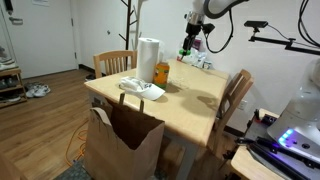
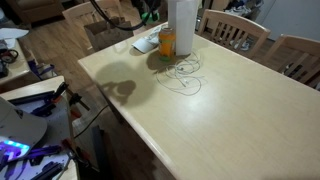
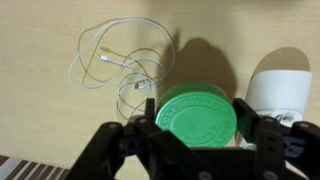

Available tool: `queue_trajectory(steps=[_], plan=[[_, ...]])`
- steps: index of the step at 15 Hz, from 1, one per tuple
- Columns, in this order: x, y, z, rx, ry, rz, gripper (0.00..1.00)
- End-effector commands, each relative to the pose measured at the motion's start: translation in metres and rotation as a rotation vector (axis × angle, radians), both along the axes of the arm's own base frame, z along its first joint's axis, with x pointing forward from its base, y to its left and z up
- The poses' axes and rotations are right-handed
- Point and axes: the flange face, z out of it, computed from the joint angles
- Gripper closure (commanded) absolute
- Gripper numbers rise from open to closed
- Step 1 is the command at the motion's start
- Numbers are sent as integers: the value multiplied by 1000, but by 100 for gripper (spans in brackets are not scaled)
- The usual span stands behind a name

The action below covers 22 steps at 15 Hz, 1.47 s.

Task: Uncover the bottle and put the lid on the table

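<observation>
The green lid needs to go back and down onto the bare tabletop beside the bottle next, for my gripper to release there, clear of the cable.
My gripper is shut on the round green lid, one finger on each side of it. In both exterior views it holds the lid in the air above the far part of the light-wood table. The orange-yellow bottle stands upright on the table beside the paper towel roll, apart from the gripper. The wrist view does not show the bottle.
A white paper towel roll stands by the bottle. A white cable lies coiled on the table. A white cap sits near the edge. A paper bag and wooden chairs surround the table.
</observation>
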Motion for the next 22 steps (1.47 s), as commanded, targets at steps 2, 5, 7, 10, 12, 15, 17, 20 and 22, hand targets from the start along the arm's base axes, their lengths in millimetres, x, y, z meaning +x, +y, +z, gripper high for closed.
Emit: queue_trajectory(steps=[2,5,7,10,12,15,17,20,22], plan=[[-56,-15,-40,32,71,6,49],[-77,-25,-67,22,87,25,49],[-86,-34,-86,13,92,73,49],[-95,-42,-109,-8,101,177,49],[-102,-46,-123,-7,114,247,49],[-108,-48,-135,5,113,321,49],[-105,-47,-134,24,89,353,49],[-103,-43,-133,19,102,333,24],[-103,-43,-133,21,101,339,49]])
